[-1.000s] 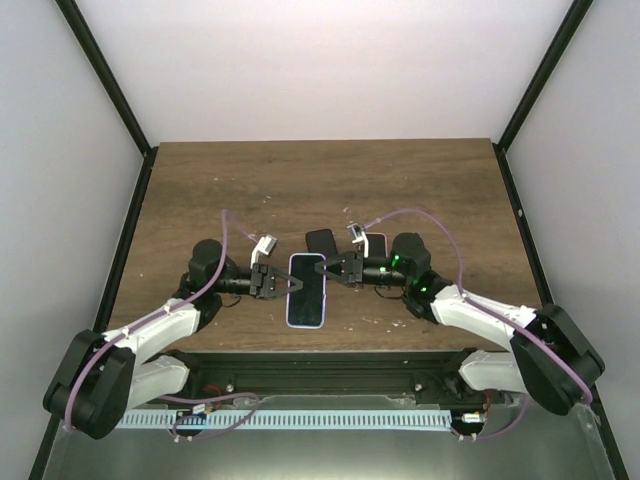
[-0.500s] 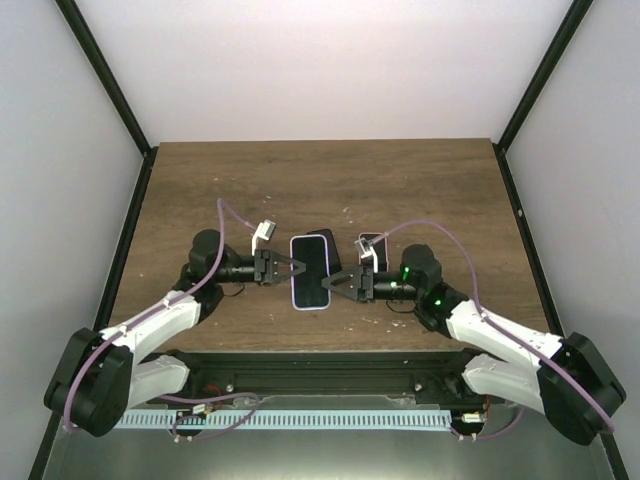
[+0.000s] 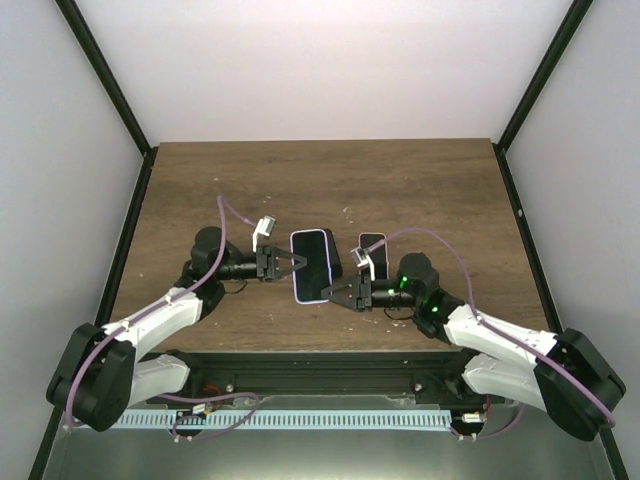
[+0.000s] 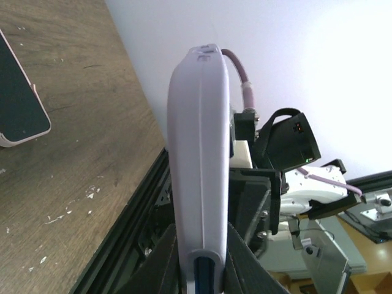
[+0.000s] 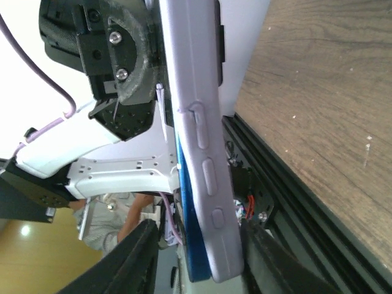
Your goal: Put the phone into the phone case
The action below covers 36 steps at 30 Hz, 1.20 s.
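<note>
My left gripper should next bring the phone case (image 3: 312, 264) down to its left in the top view, clear of the dark object, and release it, because bare wood is below there.
A lavender phone case (image 3: 312, 264) with a dark-screened blue phone in it is held up off the wooden table. My left gripper (image 3: 291, 262) is shut on the case's left long edge; in the left wrist view both fingers press the case (image 4: 199, 153) and blue shows through its end cutout. My right gripper (image 3: 339, 294) is at the case's near right corner. In the right wrist view its jaws straddle the case (image 5: 199, 122): one finger touches the case side, the other stands apart from the blue phone (image 5: 191, 245), which sticks out of the case edge.
A second phone with a pink edge (image 3: 372, 249) lies flat on the table right of the held case; it also shows in the left wrist view (image 4: 15, 98). A dark flat object (image 3: 336, 262) lies under the case's right side. The black frame rail (image 3: 320, 362) runs along the near edge.
The case with the phone has shifted farther from the bases and slightly right with the left gripper. My right gripper has slid from the case's far right side down to its near right corner.
</note>
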### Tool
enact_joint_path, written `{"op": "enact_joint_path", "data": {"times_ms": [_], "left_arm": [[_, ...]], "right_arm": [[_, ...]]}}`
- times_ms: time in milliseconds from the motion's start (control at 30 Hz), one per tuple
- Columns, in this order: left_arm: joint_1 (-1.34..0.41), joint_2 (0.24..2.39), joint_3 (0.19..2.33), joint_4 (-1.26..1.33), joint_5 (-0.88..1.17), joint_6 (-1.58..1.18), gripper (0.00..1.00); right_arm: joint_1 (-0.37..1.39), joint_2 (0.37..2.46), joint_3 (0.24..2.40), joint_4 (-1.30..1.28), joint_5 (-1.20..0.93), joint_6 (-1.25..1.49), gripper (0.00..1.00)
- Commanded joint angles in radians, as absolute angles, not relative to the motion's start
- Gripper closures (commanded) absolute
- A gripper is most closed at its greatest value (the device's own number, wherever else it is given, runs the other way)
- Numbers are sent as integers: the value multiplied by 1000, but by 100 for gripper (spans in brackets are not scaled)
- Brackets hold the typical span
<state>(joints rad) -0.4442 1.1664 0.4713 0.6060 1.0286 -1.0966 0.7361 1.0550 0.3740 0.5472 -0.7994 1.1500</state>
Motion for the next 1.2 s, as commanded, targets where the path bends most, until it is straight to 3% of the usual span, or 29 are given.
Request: {"op": "enact_joint_path", "data": {"times_ms": [0,100,200,433,567,667,1000,1167], "left_arm": [[-445,1173,511,608,1018,-1032,95],[-444,1177,545,462,997,-927,97],[-445,1181,582,342,971,-827,97],[-445,1196,595,301,978,-812,98],[-445,1192,586,326,997,-847,97],[-445,1188,582,318,1002,-856,97],[-375,1259,638,77,947,-762,97],[-294,1380,698,-31,935,-705,98]], "right_arm": [[742,1042,365,612,-786,1182,73],[742,1033,358,601,-768,1203,91],[741,1027,354,572,-742,1217,99],[741,1031,354,554,-724,1211,99],[741,1026,365,515,-712,1175,94],[741,1019,375,460,-688,1138,79],[740,907,410,217,-554,1025,2],[740,846,447,99,-497,964,0]]}}
